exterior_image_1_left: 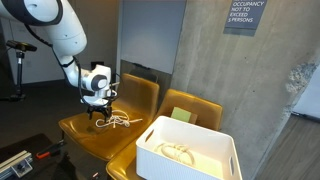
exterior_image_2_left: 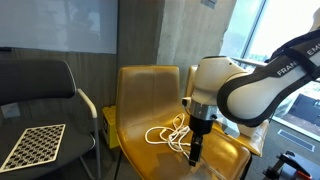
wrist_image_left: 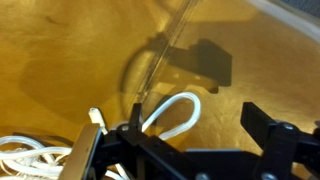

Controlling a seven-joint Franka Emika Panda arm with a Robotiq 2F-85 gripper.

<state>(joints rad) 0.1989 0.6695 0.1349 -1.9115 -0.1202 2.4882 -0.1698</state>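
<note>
I move my gripper down next with its fingers open around the curved end of the loop (wrist_image_left: 193, 102), because it lies on the seat below, between my fingers.
A white cable (exterior_image_1_left: 121, 121) lies in a loose coil on the seat of a yellow chair (exterior_image_1_left: 85, 135). It also shows in an exterior view as a tangle (exterior_image_2_left: 168, 134) on the seat. My gripper (exterior_image_1_left: 100, 112) hangs just above the coil's edge, pointing down, and stands open (exterior_image_2_left: 194, 154). In the wrist view the gripper (wrist_image_left: 197, 135) is open, and one loop of the cable (wrist_image_left: 186, 100) lies on the seat between the fingers, close to the left one. More coils (wrist_image_left: 30, 155) sit at the lower left. Nothing is held.
A white bin (exterior_image_1_left: 222, 143) with something pale inside rests on a second yellow chair (exterior_image_1_left: 200, 108) beside the first. A black chair (exterior_image_2_left: 50, 85) carries a checkerboard (exterior_image_2_left: 35, 145). A concrete wall stands behind the chairs.
</note>
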